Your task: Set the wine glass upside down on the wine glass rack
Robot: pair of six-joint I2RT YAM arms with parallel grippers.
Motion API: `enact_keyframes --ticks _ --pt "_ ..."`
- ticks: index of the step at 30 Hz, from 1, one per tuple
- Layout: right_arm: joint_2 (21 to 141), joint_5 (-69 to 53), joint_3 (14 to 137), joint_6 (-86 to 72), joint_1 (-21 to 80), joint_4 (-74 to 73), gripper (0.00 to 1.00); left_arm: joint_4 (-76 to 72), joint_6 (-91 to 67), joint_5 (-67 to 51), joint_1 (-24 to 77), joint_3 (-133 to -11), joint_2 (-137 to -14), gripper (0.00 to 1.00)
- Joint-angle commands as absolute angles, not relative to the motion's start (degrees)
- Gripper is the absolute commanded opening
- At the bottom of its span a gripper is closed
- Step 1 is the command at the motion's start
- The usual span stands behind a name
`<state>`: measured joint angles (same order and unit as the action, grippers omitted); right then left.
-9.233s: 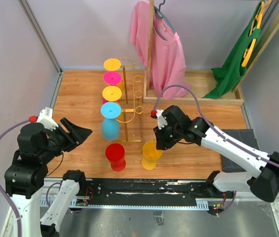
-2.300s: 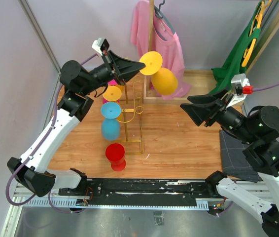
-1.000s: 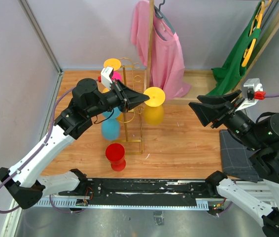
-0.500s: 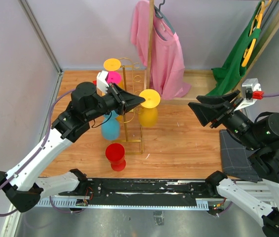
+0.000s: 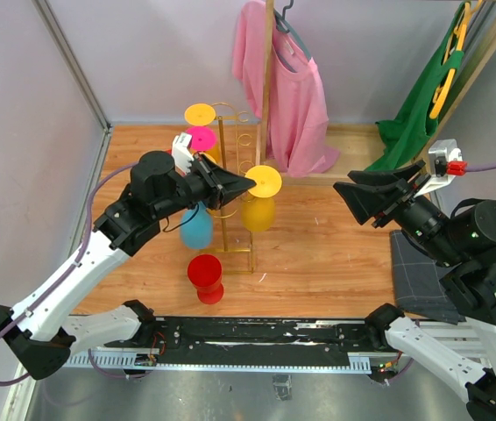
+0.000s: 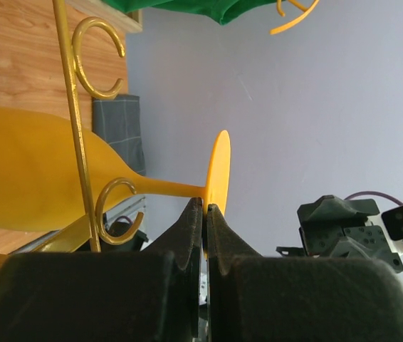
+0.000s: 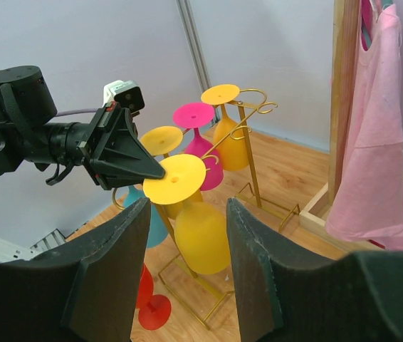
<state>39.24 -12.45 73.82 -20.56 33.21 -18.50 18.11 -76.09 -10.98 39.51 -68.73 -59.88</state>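
My left gripper needs to move down and to the left in the top view next and lower the raised foot disc of the wine glass to release it, because the ring loop is there.
The yellow wine glass (image 5: 258, 213) hangs upside down, foot disc (image 5: 264, 181) up, on the right side of the gold wire wine glass rack (image 5: 224, 149). My left gripper (image 5: 246, 184) is shut on the edge of that foot disc (image 6: 219, 178). In the left wrist view the bowl (image 6: 166, 188) passes behind the rack post (image 6: 73, 107), just above a ring loop (image 6: 116, 214). I cannot tell whether it rests in a loop. My right gripper (image 5: 353, 195) hovers open and empty at the right. It looks at the glass (image 7: 201, 235) from a distance.
Yellow (image 5: 200, 114), pink (image 5: 200, 138) and blue (image 5: 196, 228) glasses hang on the rack's left side. A red glass (image 5: 204, 279) stands upright on the wooden table by the rack base. A pink shirt (image 5: 287, 79) on a wooden stand and a green garment (image 5: 423, 105) hang behind. A grey cloth (image 5: 414, 263) lies on the right.
My left gripper has carried the yellow glass closer in against the rack. The right arm has hardly moved.
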Motion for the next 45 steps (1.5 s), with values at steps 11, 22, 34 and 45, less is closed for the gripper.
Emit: enact_keyframes --ticks 11,22,34,45 --pt "38.94 -12.39 73.02 -20.95 32.48 -17.53 0.48 19.98 -76.38 -6.17 39.9 -66.99 -55.87 0.0" --pt "39.12 -12.57 73.36 -21.02 32.5 -17.46 0.48 21.08 -76.57 -5.41 39.9 -65.73 -55.04 0.0" --pt "38.85 -12.57 72.96 -21.19 32.52 -17.34 0.48 21.79 -76.81 -4.84 39.93 -65.67 -54.36 0.0" --pt "38.76 -12.57 72.47 -21.36 32.52 -16.98 0.48 24.78 -76.32 -2.45 39.9 -66.32 -52.82 0.0"
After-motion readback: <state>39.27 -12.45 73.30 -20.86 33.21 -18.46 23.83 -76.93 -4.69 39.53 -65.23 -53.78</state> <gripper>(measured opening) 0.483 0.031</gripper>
